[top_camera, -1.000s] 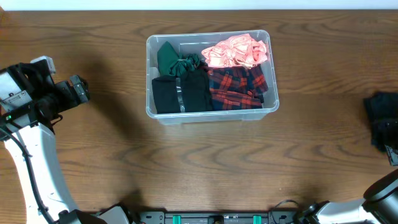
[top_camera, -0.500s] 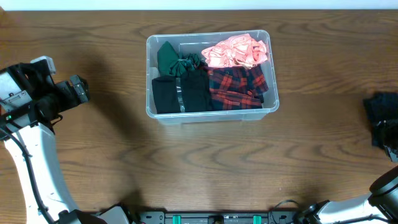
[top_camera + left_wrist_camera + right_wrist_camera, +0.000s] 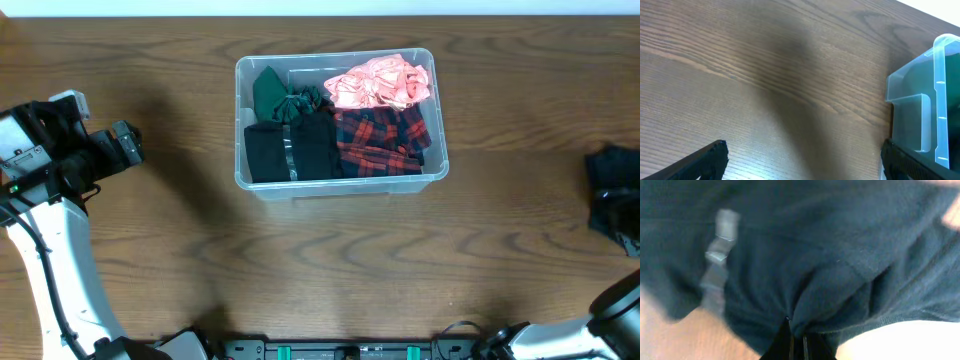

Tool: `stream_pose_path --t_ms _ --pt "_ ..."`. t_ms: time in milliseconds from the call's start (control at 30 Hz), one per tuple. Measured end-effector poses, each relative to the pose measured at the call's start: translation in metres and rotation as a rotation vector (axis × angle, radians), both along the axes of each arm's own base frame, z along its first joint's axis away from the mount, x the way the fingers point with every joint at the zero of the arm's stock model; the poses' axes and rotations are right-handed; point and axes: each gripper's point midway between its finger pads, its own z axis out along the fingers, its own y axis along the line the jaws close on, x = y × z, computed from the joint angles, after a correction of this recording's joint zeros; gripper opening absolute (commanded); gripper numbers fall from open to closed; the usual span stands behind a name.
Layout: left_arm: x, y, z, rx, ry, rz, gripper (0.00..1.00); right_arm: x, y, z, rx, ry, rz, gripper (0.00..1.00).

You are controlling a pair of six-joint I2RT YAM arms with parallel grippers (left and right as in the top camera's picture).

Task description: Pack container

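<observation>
The robot's right gripper will next go up, cross to the left in the overhead view and come down to let go over the red plaid garment, since this one lies flatter than the pink one.
The clear container (image 3: 340,186) stands at the table's back centre, holding a green garment (image 3: 273,92), a pink one (image 3: 380,82), a red plaid one (image 3: 382,140) and a black one (image 3: 290,150). A dark garment (image 3: 612,192) lies at the table's far right edge. In the right wrist view my right gripper (image 3: 797,336) is shut on a fold of this dark garment (image 3: 815,255), which fills the frame. My left gripper (image 3: 126,147) hovers open at the far left, well clear of the container. The left wrist view shows its fingers wide apart over bare tabletop (image 3: 802,162), with the container's corner (image 3: 935,100) at the right.
Brown wooden tabletop (image 3: 330,270) runs between the container and the front edge. The left arm (image 3: 55,260) rises along the left side. Part of the right arm (image 3: 615,305) shows at the bottom right corner.
My right gripper has closed on the dark garment, which has shifted slightly at the right edge. The left arm and the container have not moved.
</observation>
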Motion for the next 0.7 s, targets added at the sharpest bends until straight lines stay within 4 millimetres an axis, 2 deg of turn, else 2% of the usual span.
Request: stream_pose_path --t_ms 100,233,367,533,600,700 --pt "0.000 0.000 0.000 0.000 0.000 0.000 0.98 0.013 0.005 0.036 -0.044 -0.067 0.037 0.01" --pt "0.000 0.000 0.000 0.000 0.000 0.000 0.98 0.041 0.017 0.114 -0.153 -0.214 0.120 0.01" --pt "0.000 0.000 0.000 0.000 0.000 0.000 0.98 0.059 0.046 0.183 -0.245 -0.356 0.216 0.01" --pt "0.000 0.000 0.000 0.000 0.000 0.000 0.98 0.080 0.102 0.236 -0.281 -0.525 0.392 0.01" --pt "0.000 0.000 0.000 0.000 0.000 0.000 0.98 0.094 0.132 0.258 -0.299 -0.616 0.503 0.01" --pt "0.000 0.000 0.000 0.000 0.000 0.000 0.98 0.112 0.190 0.294 -0.315 -0.774 0.703 0.01"
